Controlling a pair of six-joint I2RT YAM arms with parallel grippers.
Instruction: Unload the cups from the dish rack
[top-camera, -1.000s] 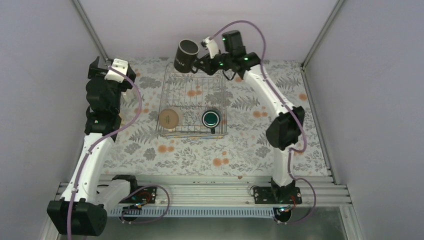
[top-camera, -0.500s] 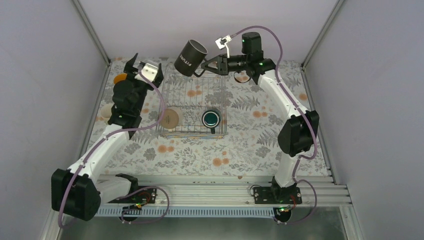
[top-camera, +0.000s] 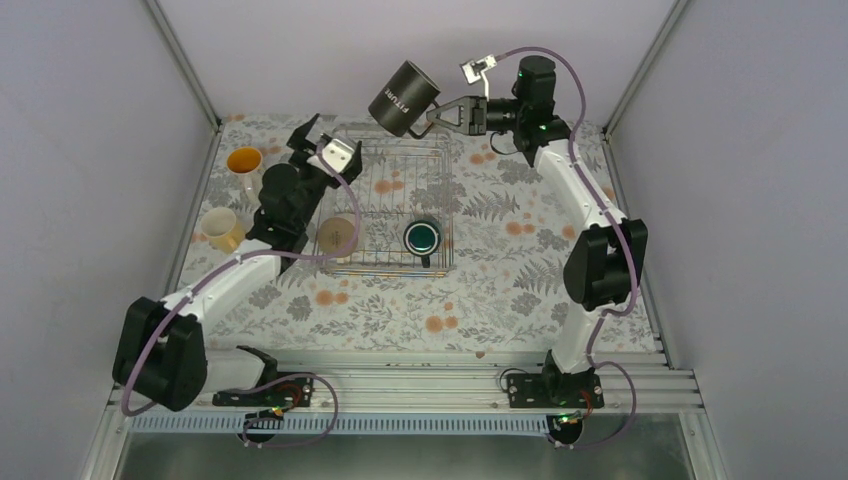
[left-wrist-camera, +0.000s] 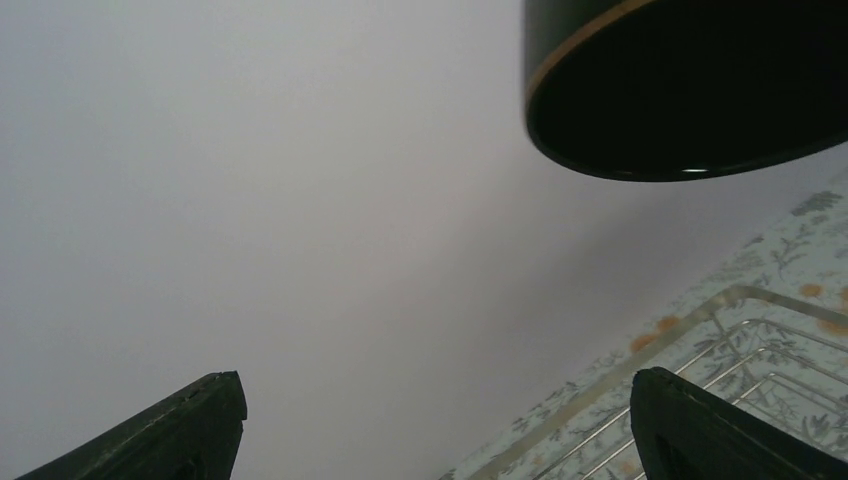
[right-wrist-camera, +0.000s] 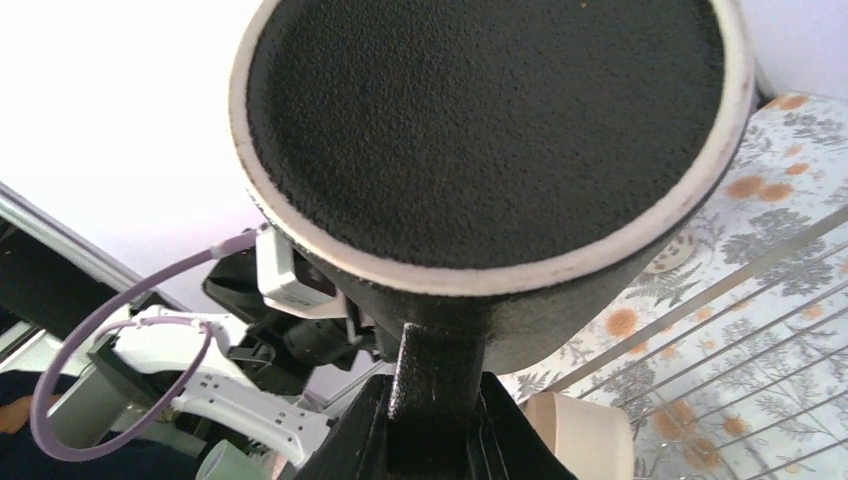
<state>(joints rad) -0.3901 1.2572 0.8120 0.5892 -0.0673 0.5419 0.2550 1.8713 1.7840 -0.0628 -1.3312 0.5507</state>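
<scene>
My left gripper should slide across to the right in the top view and close astride the black mug's rim (top-camera: 376, 114) (left-wrist-camera: 536, 125), which hangs there. The mug's handle is already held.
My right gripper (top-camera: 447, 108) is shut on the handle of the black mug (top-camera: 404, 97) and holds it tilted in the air above the far edge of the dish rack (top-camera: 440, 190). In the right wrist view the mug's base (right-wrist-camera: 490, 120) fills the frame and my gripper (right-wrist-camera: 432, 420) pinches the handle. A tan mug (top-camera: 338, 237) sits upside down in the rack's near left. A dark green mug (top-camera: 423, 237) sits in its near right. My left gripper (top-camera: 305, 138) is open and empty by the rack's far-left corner; the black mug (left-wrist-camera: 690, 80) hangs above its fingers (left-wrist-camera: 200, 425).
A yellow-orange mug (top-camera: 244, 162) and a pale mug (top-camera: 222, 228) stand on the floral table left of the rack. The enclosure's walls rise close behind and to both sides. The left arm (right-wrist-camera: 230, 390) and the tan mug (right-wrist-camera: 580, 435) show below the black mug in the right wrist view.
My left arm has swung from the far-left corner toward the rack, uncovering the two mugs on the table. My right gripper has carried the black mug higher and to the right.
</scene>
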